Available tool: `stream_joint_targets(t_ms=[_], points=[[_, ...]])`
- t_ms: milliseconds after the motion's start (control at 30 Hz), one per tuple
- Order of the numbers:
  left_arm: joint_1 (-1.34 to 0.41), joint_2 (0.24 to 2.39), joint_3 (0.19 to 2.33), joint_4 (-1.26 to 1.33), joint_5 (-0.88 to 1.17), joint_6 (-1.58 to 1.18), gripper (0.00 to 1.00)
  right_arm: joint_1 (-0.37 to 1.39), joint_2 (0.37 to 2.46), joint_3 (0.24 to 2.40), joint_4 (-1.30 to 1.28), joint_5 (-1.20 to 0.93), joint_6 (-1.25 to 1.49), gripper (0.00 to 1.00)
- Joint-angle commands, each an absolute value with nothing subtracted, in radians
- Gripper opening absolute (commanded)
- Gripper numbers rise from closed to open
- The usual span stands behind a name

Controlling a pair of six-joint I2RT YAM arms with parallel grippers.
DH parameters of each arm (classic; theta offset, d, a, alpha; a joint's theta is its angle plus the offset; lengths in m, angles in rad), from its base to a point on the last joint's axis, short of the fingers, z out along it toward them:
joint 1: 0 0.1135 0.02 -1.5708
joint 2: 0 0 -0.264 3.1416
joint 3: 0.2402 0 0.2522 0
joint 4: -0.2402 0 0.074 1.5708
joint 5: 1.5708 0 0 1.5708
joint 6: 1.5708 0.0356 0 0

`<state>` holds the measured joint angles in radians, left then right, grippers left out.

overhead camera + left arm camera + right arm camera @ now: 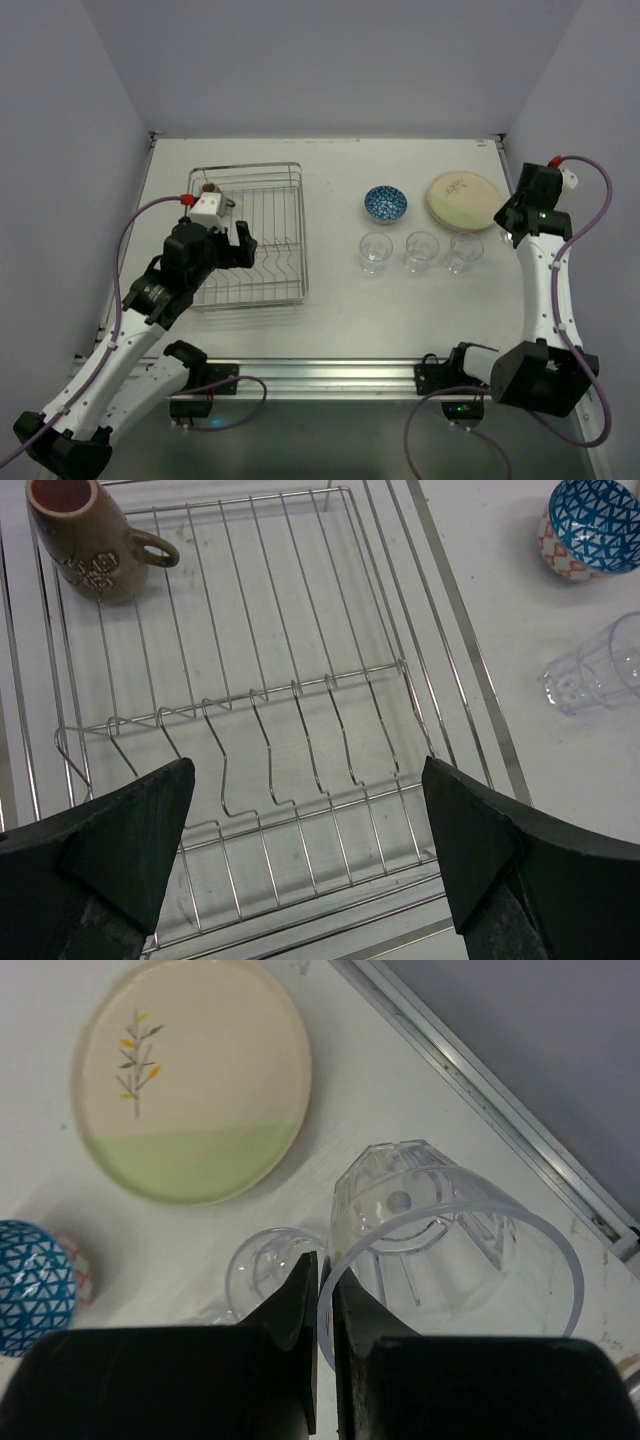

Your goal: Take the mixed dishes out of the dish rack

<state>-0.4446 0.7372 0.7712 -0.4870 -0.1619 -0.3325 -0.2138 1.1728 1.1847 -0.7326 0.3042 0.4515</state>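
Observation:
The right gripper lowers toward the nearest standing glass next and releases the clear glass's rim, since the held glass still hangs above bare table beside the row's end.
The wire dish rack (262, 240) sits left of centre and holds only a brown mug (88, 540) in its far corner. My left gripper (310, 825) is open and empty above the rack's near prongs (290, 730); in the top view it (240, 247) hovers over the rack's left half. My right gripper (325, 1280) is shut on the rim of a clear glass (460, 1240), held above the table by the right edge (508, 222). Three glasses (421, 250) stand in a row, with a blue bowl (385, 203) and a cream plate (463, 199) behind them.
The table's metal edge rail (480, 1090) runs close to the held glass. Grey walls close in the table at the back and on both sides. Another glass (262, 1265) stands just left of my right fingers.

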Motion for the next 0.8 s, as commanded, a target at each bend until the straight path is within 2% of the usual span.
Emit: stream_joint_targets(t_ms=[0, 267, 500, 767], points=[[-0.492, 0.690, 0.758, -0.460, -0.239, -0.307, 1.00, -0.276, 1.229, 1.163, -0.683, 0.342, 0.436, 0.00], [-0.564, 0.663, 0.739, -0.465, -0.273, -0.314, 1.00, -0.311, 1.399, 1.135, -0.620, 0.362, 0.459, 0.00], [-0.580, 0.664, 0.736, -0.465, -0.262, -0.314, 1.00, -0.328, 1.492, 1.149, -0.571, 0.276, 0.480, 0.00], [-0.580, 0.696, 0.742, -0.460, -0.247, -0.308, 1.00, -0.328, 1.568, 1.143, -0.548, 0.314, 0.472, 0.00]])
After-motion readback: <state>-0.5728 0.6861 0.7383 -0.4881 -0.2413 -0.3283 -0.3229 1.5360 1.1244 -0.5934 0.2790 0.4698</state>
